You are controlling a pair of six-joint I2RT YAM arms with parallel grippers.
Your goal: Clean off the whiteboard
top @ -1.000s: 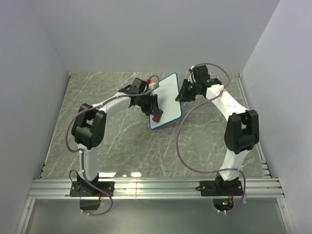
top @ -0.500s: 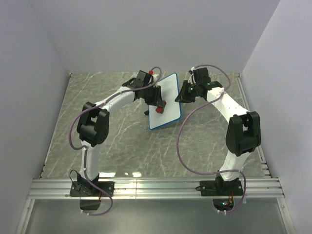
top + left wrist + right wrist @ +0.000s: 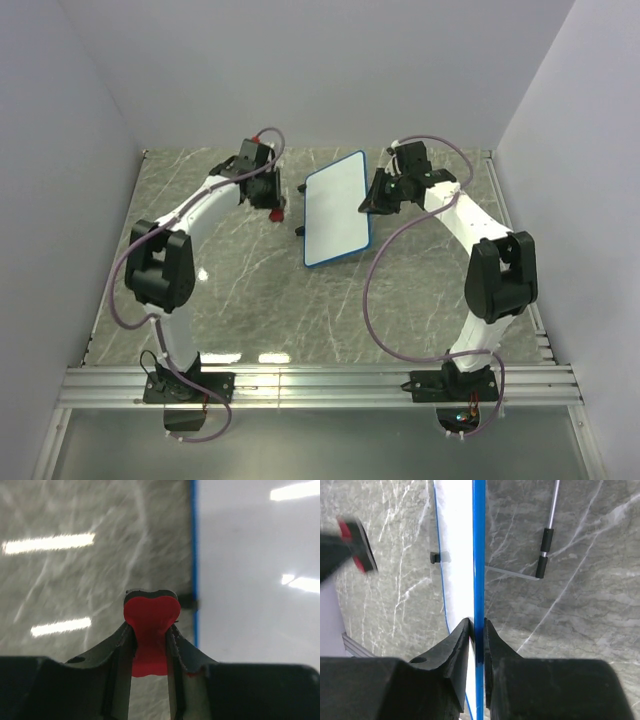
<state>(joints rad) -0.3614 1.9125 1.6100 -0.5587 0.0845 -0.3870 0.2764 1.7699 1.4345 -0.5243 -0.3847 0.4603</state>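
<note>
The whiteboard looks clean, so the left gripper needs to move back and down next, to the bare marble beside the board's near end, and let go of the red block (image 3: 150,625) there.
The whiteboard (image 3: 336,208), white with a blue frame and no marks that I can see, stands tilted on the table, held up at its right edge. My right gripper (image 3: 372,200) is shut on that blue edge (image 3: 479,555), seen edge-on in the right wrist view. My left gripper (image 3: 274,205) is shut on a small red block (image 3: 150,625) and sits to the left of the board, off its surface. In the left wrist view the board's white face (image 3: 255,570) fills the right side, with a small black foot (image 3: 186,601) at its edge.
The grey marble table (image 3: 230,290) is walled at the left, back and right. A thin metal prop with a black sleeve (image 3: 543,552) sticks out behind the board. An aluminium rail (image 3: 320,383) runs along the near edge by the arm bases.
My left gripper has drawn the red block off the board's face and swung left and back, away from it. The board and the right gripper have stayed about where they were.
</note>
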